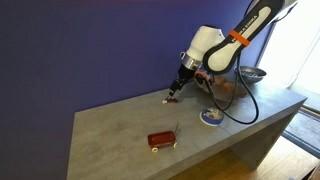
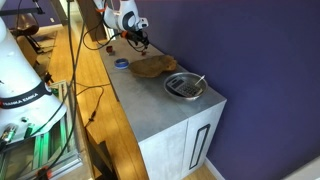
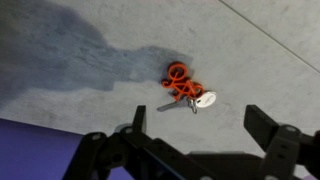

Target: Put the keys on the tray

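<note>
I will next bring my gripper down onto the keys where the orange-red cord meets the white tag, since they lie on the counter below my open fingers.
The keys [image 3: 184, 91] are a small bunch with a looped orange-red cord, a silver key and a white tag. They lie on the grey counter just ahead of my gripper [image 3: 200, 130] in the wrist view. The gripper is open and empty, with its two dark fingers apart on either side below the keys. In an exterior view the gripper [image 1: 176, 91] hovers low over the keys [image 1: 171, 99] at the back of the counter near the blue wall. The tray [image 2: 150, 67], a brown wooden slab, lies on the counter beyond; it also shows behind the arm [image 1: 224, 89].
A red toy wagon [image 1: 161, 140] lies near the counter's front edge. A small blue-and-white dish [image 1: 211, 117] sits beside the tray, also seen in an exterior view [image 2: 121, 63]. A metal bowl [image 2: 184, 85] stands at the counter's end. Cables hang from the arm.
</note>
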`<state>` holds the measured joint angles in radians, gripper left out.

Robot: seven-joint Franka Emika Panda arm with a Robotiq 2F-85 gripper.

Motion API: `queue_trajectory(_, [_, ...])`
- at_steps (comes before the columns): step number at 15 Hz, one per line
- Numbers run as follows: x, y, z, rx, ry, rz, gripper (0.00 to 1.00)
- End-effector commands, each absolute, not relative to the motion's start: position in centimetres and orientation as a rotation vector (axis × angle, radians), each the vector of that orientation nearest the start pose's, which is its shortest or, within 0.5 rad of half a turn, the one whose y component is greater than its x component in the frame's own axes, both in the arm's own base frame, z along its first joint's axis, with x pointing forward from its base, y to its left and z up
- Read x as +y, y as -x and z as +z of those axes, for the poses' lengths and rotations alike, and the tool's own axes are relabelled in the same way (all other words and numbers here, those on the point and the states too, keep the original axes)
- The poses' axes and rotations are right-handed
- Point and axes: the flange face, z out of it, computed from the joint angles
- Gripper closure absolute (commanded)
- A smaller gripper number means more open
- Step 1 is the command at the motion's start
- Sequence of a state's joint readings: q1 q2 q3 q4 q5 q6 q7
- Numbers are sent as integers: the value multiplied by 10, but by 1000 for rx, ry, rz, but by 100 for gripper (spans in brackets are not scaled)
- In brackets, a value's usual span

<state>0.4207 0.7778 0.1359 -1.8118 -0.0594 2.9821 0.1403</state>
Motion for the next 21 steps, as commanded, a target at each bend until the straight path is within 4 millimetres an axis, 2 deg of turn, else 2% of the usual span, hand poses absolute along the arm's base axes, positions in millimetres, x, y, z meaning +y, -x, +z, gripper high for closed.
queue_trajectory(1, [354, -589, 151, -515, 2779, -618, 0])
queue_trajectory(4, [355, -593, 144, -491, 2787, -614, 9])
queue_trajectory(5, [357, -594, 142, -494, 2788, -611, 17])
queue_trajectory(6, [360, -594, 141, -500, 2787, -608, 17])
queue_trajectory(8, [368, -593, 137, -523, 2792, -594, 27])
queue_trajectory(10, [373, -593, 133, -533, 2805, -589, 31])
queue_trajectory(11, [375, -593, 132, -534, 2816, -586, 40])
queue_trajectory(12, [376, -594, 129, -535, 2821, -575, 42])
queue_trajectory(13, [378, -595, 126, -536, 2829, -569, 57])
queue_trajectory(14, [379, -595, 124, -536, 2836, -563, 67])
queue_trajectory(18, [383, -597, 120, -543, 2852, -543, 89])
queue_trajectory(19, [384, -598, 120, -546, 2854, -540, 100])
queue_trajectory(21, [388, -598, 120, -558, 2855, -533, 100])
